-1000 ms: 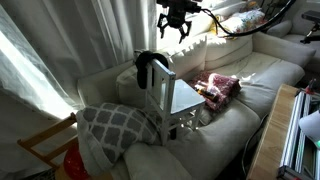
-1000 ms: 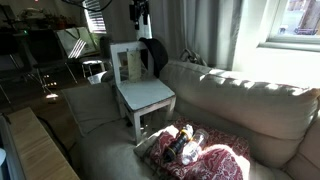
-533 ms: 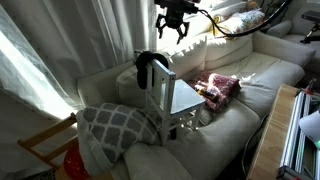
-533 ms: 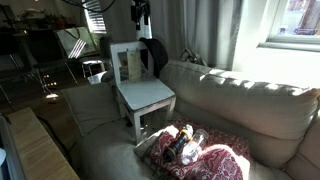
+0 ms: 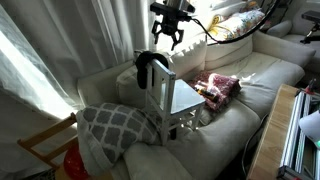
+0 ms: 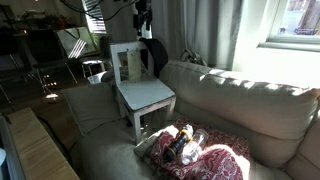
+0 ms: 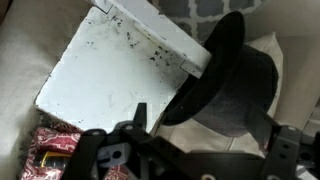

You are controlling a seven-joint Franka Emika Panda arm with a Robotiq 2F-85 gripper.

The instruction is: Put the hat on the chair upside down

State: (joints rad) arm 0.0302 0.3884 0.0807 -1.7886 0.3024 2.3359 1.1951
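The thin edge of the hat stands up where my spread fingers can go on both sides of it. My gripper will lower next toward the top corner of the chair back, onto the black hat's brim.
The black hat hangs on the top corner of the small white chair's slatted back, brim against the back. It also shows in an exterior view and in the wrist view. The chair stands on the sofa; its flat seat is bare in both exterior views and in the wrist view. My gripper hangs in the air above the hat and the chair back, open and empty; it also shows in an exterior view. In the wrist view my gripper has its jaws spread above the hat.
A red-pink patterned cloth with small objects lies on the sofa beside the chair. A grey patterned pillow leans by the chair. A bare wooden frame chair stands beyond the sofa arm. Curtains hang behind.
My gripper has moved a little sideways and down, closer over the hat on the chair back. The hat and chair have not moved.
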